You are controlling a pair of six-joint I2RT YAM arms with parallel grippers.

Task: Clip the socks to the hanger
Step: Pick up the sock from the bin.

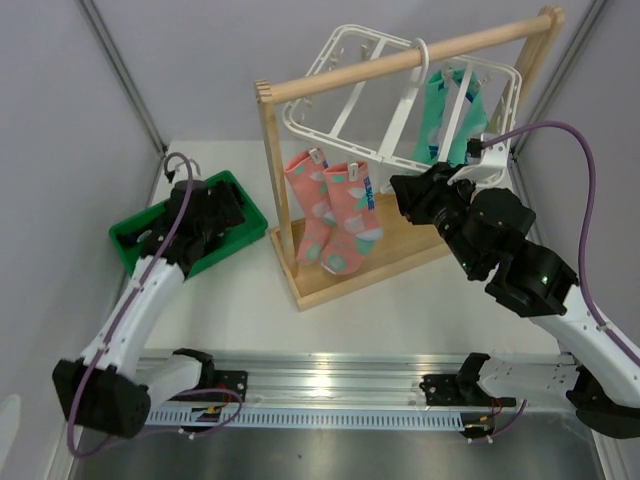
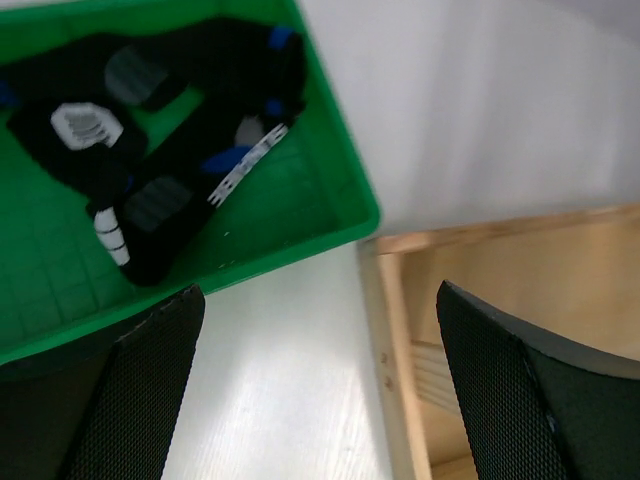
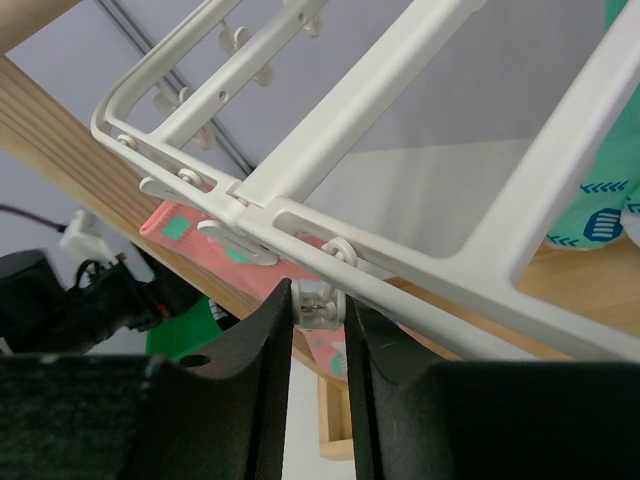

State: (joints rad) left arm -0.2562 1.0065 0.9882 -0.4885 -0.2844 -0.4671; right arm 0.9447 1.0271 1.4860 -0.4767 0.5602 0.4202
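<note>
The black sock's blue-banded cuff by the tray's rack-side is the next target, and my left gripper moves outward and lower to it.
The white hanger (image 1: 345,95) hangs by its hook from the wooden rod. Two salmon-pink socks (image 1: 335,215) hang clipped at its near left edge. The black socks (image 2: 150,150) with white marks lie in the green tray (image 2: 330,190). My left gripper (image 2: 320,400) is open and empty, above the table just off the tray's corner; it hovers over the tray (image 1: 135,235) in the top view. My right gripper (image 3: 319,308) is shut on a white clip (image 3: 321,296) under the hanger frame (image 3: 420,110), with a pink sock (image 3: 190,235) behind it. That gripper (image 1: 402,190) sits at the hanger's front edge.
The light wooden rack (image 1: 400,55) stands on a flat base (image 1: 330,285) mid-table; its base corner (image 2: 400,330) lies right of my left fingers. Teal-green socks (image 1: 445,115) hang at the hanger's far right, also in the right wrist view (image 3: 605,205). Grey walls enclose the table.
</note>
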